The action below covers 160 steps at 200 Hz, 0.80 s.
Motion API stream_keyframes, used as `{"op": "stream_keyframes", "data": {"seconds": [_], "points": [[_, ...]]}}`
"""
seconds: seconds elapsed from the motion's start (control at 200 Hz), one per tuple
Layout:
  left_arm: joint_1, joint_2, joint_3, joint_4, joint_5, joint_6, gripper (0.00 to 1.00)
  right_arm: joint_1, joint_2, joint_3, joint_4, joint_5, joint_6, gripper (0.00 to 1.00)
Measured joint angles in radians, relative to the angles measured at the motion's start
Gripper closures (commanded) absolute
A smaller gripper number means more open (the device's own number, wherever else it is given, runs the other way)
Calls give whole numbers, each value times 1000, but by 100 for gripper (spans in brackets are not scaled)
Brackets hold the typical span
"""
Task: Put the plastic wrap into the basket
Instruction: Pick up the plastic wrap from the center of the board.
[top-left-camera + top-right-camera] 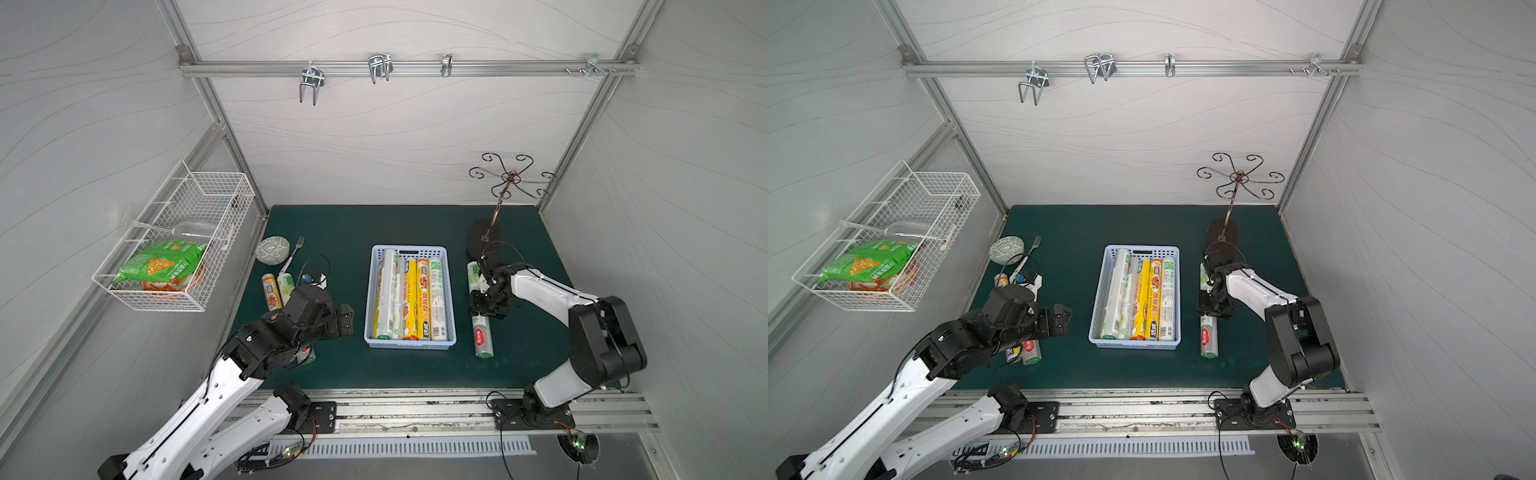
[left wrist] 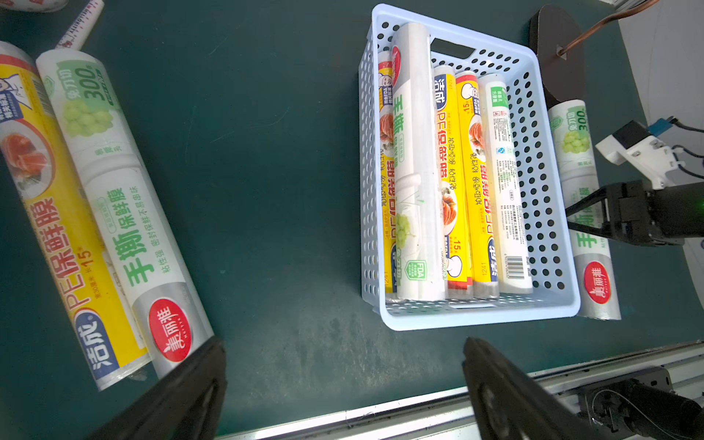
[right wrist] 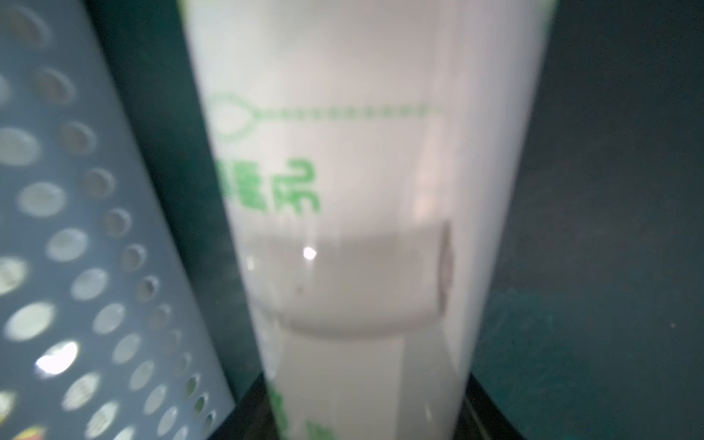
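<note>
The right gripper lifts over the side of the basket next, then lowers and releases the white-green roll onto the nearest yellow one, because that side stands between them.
The light-blue basket (image 1: 409, 345) (image 1: 1133, 344) (image 2: 476, 316) sits mid-mat and holds several plastic wrap rolls (image 1: 409, 299) (image 2: 457, 183), yellow and white-green, lying lengthwise. Just right of it a white-green roll (image 1: 482, 336) (image 1: 1208, 340) (image 3: 343, 152) lies on the mat. My right gripper (image 1: 484, 305) (image 3: 365, 419) is shut on that roll's middle, a black finger against each side. Left of the basket my left gripper (image 1: 345, 320) (image 2: 344, 350) hovers open and empty. A yellow roll (image 1: 270, 291) (image 2: 57, 236) and a white-green roll (image 1: 286, 286) (image 2: 129, 213) lie side by side beneath the left arm.
A dark metal hook stand (image 1: 484, 241) rises just behind the right gripper. A grey bowl (image 1: 272, 249) and a fork (image 1: 293, 253) lie at the back left. On the left wall hangs a white wire basket (image 1: 199, 307) holding snack bags. The aluminium rail (image 1: 415, 399) borders the front.
</note>
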Motion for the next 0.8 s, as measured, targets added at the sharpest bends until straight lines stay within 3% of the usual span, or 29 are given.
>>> {"op": "stream_keyframes", "data": {"seconds": [0.185, 0.405, 0.8], "points": [[0, -17, 0, -1, -1, 3, 1, 40, -86, 94, -66, -34, 29, 76], [0, -27, 0, -3, -8, 5, 1, 134, -88, 238, -114, -60, 87, 80], [0, -68, 0, -11, -23, 5, 1, 249, 80, 399, -106, -105, 221, 78]]}}
